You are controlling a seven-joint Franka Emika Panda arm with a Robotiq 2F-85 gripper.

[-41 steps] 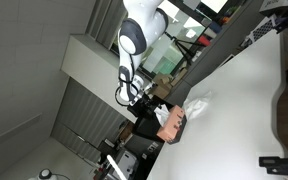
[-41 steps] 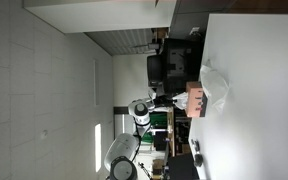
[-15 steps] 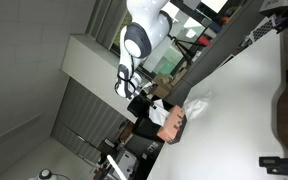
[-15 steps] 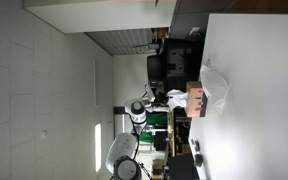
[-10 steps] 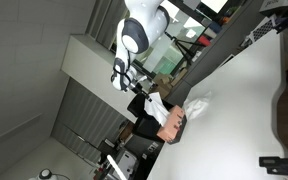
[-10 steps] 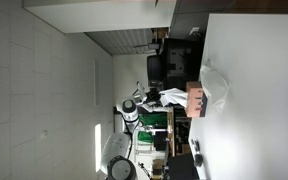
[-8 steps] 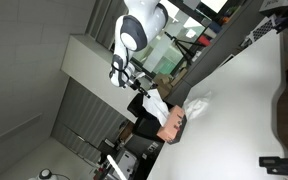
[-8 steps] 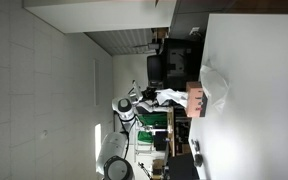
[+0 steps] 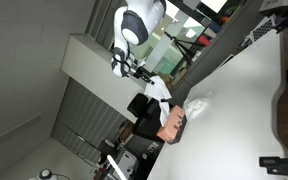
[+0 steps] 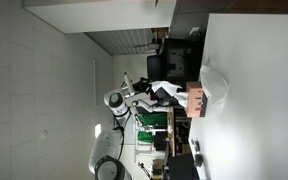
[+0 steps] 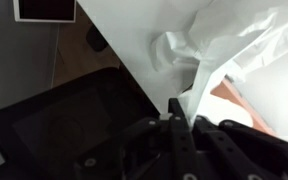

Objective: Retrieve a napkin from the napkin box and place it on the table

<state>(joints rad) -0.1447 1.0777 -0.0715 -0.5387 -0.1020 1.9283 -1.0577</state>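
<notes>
My gripper moves down over the crumpled clear plastic wrapper next, which lies below it beside the box (image 9: 172, 122), since the napkin still hangs high above the table.
My gripper (image 9: 144, 76) is shut on the napkin (image 9: 157, 91), a thin white sheet that trails from the fingertips back toward the salmon-pink napkin box (image 9: 172, 122). In both exterior views the gripper (image 10: 150, 90) is held well off the box (image 10: 195, 98), away from the white table (image 10: 254, 90). In the wrist view the napkin (image 11: 227, 45) stretches from the shut gripper (image 11: 181, 108) toward the upper right, over a corner of the box (image 11: 234, 100). A crumpled clear plastic wrapper (image 9: 199, 103) lies on the table (image 9: 234, 110) beside the box.
A black chair-like shape (image 11: 64, 120) stands off the table's edge near the box. A dark object (image 9: 284, 110) sits on the table at the far side. A grey panelled wall (image 9: 84, 110) is behind the arm, and a screen (image 11: 44, 10) beyond.
The gripper has moved steadily away from the box and table, drawing the white napkin out with it. The plastic wrapper lying on the table has not moved.
</notes>
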